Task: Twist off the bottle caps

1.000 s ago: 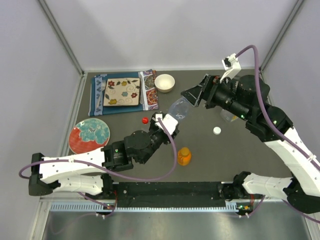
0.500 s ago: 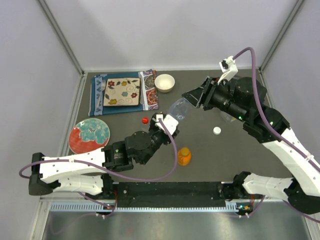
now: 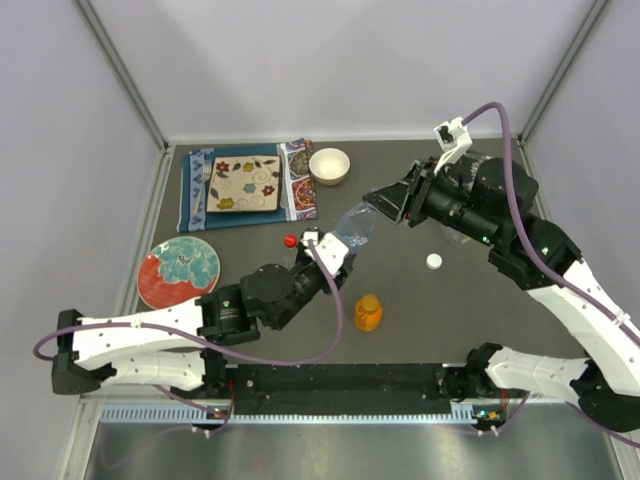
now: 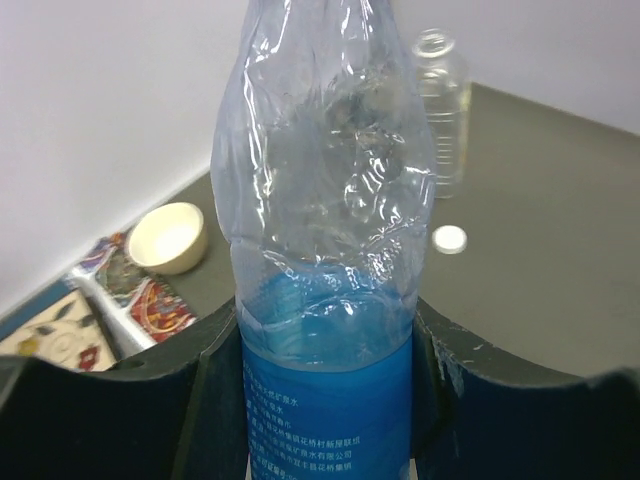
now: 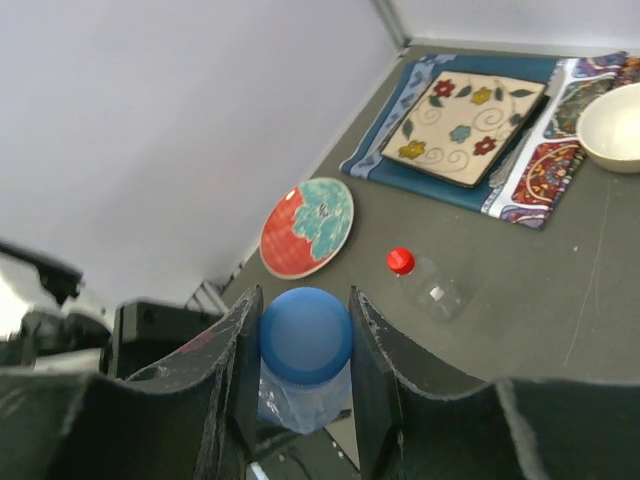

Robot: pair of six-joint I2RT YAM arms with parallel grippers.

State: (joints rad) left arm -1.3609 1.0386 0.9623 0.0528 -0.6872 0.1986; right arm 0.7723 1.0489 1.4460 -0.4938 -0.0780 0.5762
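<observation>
I should next pull my right gripper off the bottle, tip it down, lower and release the blue cap, as bare tabletop beside the white cap (image 3: 433,261) is below my gripper.
My left gripper (image 4: 325,345) is shut on the labelled lower body of the blue-tinted bottle (image 4: 325,200) (image 3: 352,225), which tilts up toward the right arm. The right gripper (image 5: 305,332) is shut on its blue cap (image 5: 305,335), one finger pressing on each side. A short orange bottle (image 3: 368,312) with its orange cap on stands in front of the arms. Near the left gripper stands a slim clear bottle (image 5: 437,291) with a red cap (image 5: 400,260). A loose white cap (image 3: 433,261) rests on the table. The wide clear bottle (image 4: 440,110) stands uncapped beyond it.
A white bowl (image 3: 329,165) sits at the back beside a floral square plate (image 3: 245,185) on a patterned cloth. A red and teal round plate (image 3: 178,272) lies at the left. Grey walls close in the table on three sides.
The right gripper's jaws have closed from wide open onto the blue cap. The left arm has kept its hold on the bottle and shifted slightly left.
</observation>
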